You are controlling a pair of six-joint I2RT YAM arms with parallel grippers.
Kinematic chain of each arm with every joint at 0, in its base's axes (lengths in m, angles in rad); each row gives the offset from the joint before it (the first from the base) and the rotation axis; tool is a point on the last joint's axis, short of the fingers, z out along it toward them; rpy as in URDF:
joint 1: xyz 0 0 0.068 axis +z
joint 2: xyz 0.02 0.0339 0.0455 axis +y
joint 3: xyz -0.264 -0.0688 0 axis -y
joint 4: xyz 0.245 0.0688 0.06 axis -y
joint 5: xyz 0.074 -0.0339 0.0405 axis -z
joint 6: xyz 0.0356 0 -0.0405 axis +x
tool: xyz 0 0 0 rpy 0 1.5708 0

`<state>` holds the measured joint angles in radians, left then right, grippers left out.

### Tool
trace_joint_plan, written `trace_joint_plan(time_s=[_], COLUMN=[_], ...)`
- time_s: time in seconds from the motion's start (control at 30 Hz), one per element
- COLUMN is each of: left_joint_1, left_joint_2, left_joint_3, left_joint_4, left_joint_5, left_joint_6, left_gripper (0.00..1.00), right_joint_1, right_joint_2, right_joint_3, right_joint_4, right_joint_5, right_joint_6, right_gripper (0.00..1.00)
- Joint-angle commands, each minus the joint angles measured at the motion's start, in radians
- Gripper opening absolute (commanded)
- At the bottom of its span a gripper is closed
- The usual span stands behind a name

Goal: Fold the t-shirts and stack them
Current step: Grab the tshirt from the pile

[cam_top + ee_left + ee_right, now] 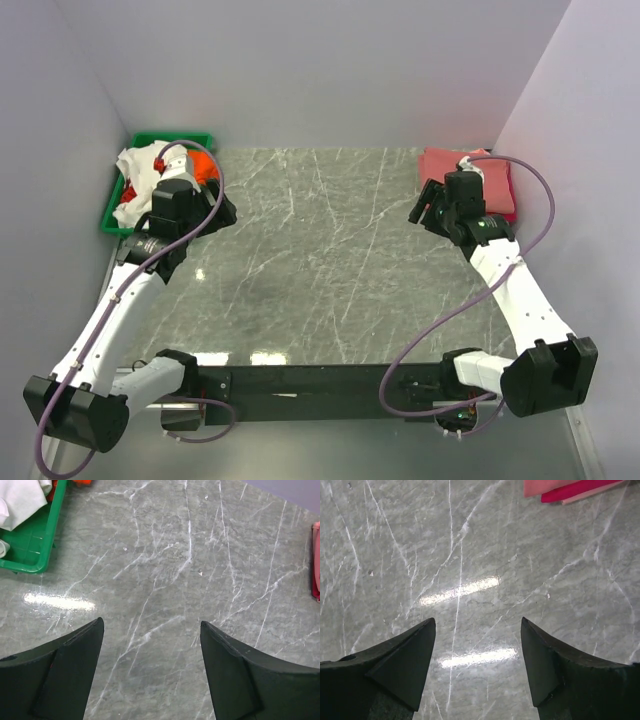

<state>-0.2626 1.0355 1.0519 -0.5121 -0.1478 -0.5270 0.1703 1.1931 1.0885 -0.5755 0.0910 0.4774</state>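
Note:
The robot will next swing its left gripper to the left in the top view and down into the green tray (112,214) onto the white t-shirt (138,163), since it lies over red cloth.
A white t-shirt (138,163) lies crumpled in the green tray (112,214) at the far left, with an orange one (204,163) beside it and a bit of red cloth (127,205) under it. A folded salmon-pink t-shirt (446,164) lies on a red one (512,196) at the far right; both show in the right wrist view (547,486). My left gripper (222,212) is open and empty over the table just right of the tray. My right gripper (425,208) is open and empty just left of the folded stack.
The marble table (320,260) runs between the two arms. The tray's corner (30,550) shows at the top left of the left wrist view, with white cloth (17,500) in it. Grey walls close the back and both sides.

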Motion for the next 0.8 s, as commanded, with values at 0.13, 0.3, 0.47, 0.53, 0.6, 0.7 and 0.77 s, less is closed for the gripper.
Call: trace_joint_plan(time_s=[0.13, 0.3, 0.47, 0.53, 0.6, 0.7, 0.77], left_joint_1=[0.002, 0.025, 0.249, 0.307, 0.329, 0.350, 0.375], left_joint_2=[-0.008, 0.087, 0.288, 0.349, 0.452, 0.596, 0.687], left_joint_3=[0.031, 0.097, 0.284, 0.348, 0.445, 0.565, 0.635], left_joint_4=[0.052, 0.112, 0.135, 0.136, 0.130, 0.083, 0.029], left_joint_5=[-0.031, -0.018, 0.112, 0.084, 0.048, -0.016, -0.035], left_joint_6=[0.018, 0.005, -0.015, 0.018, 0.050, 0.074, 0.074], left_gripper=[0.87, 0.97, 0.98, 0.98, 0.98, 0.98, 0.97], right_joint_1=[0.005, 0.003, 0.001, 0.000, -0.002, -0.008, -0.009], right_joint_2=[-0.079, -0.121, -0.101, -0.075, -0.046, 0.015, 0.052], right_joint_3=[-0.029, -0.024, 0.030, 0.050, 0.057, 0.077, 0.114], right_joint_4=[0.026, -0.003, -0.035, -0.034, -0.014, 0.005, 0.005], right_joint_5=[0.044, 0.035, 0.021, 0.015, -0.013, -0.063, -0.088], right_joint_6=[-0.013, 0.009, 0.038, 0.050, 0.070, 0.102, 0.110], right_gripper=[0.75, 0.75, 0.76, 0.76, 0.76, 0.76, 0.76])
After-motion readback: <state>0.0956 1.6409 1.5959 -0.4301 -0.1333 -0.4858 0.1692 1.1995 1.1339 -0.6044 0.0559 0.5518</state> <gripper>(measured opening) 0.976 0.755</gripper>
